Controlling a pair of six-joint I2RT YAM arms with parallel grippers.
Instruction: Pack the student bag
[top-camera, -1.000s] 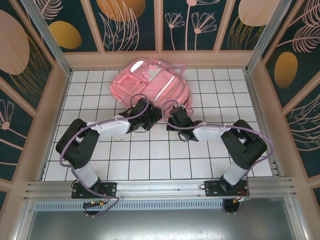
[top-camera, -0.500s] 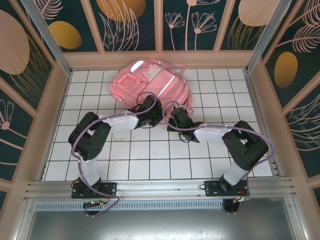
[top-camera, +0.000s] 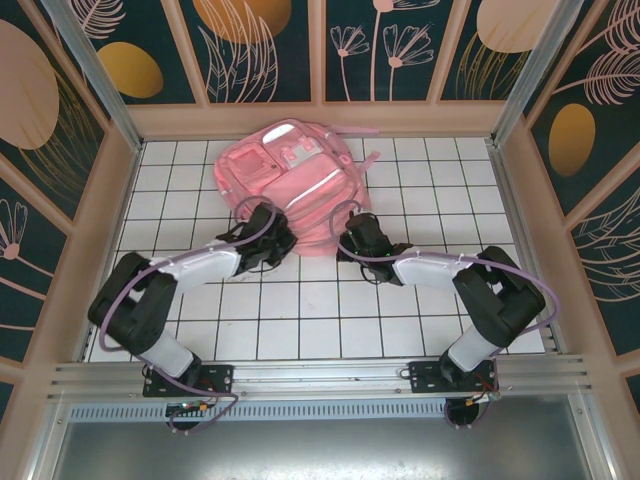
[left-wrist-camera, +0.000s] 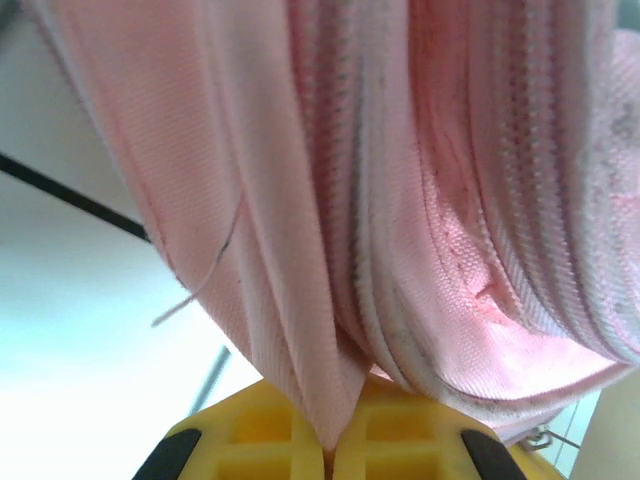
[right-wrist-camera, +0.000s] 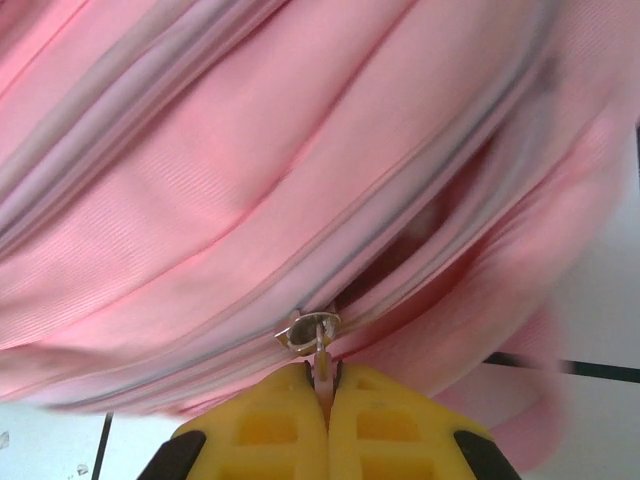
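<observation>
The bag (top-camera: 290, 175) lies slanted across the tiles, so my left gripper pulls the fold of pink fabric outward, away from my right gripper, and releases it next.
The student bag (top-camera: 290, 175), a large pink backpack with a pale strip and a white patch, lies at the back middle of the tiled floor. My left gripper (top-camera: 283, 240) sits at its near-left edge, shut on a fold of the bag's pink fabric (left-wrist-camera: 300, 330) beside a zip seam. My right gripper (top-camera: 347, 238) is at the bag's near-right edge, shut on the pink zip pull (right-wrist-camera: 325, 375) of a silver slider (right-wrist-camera: 310, 328). To the right of the slider the zip gapes a little, showing a dark slit (right-wrist-camera: 430, 225).
White tiled floor (top-camera: 300, 300) stretches between the arms and the near rail. Pink-framed walls with patterned panels close in the back and both sides. A pink strap (top-camera: 372, 160) lies to the bag's right.
My left gripper has shut on the bag's fabric and pulled leftward and nearer. The bag has shifted and bunched up towards the left. The right gripper stays shut on the zip pull.
</observation>
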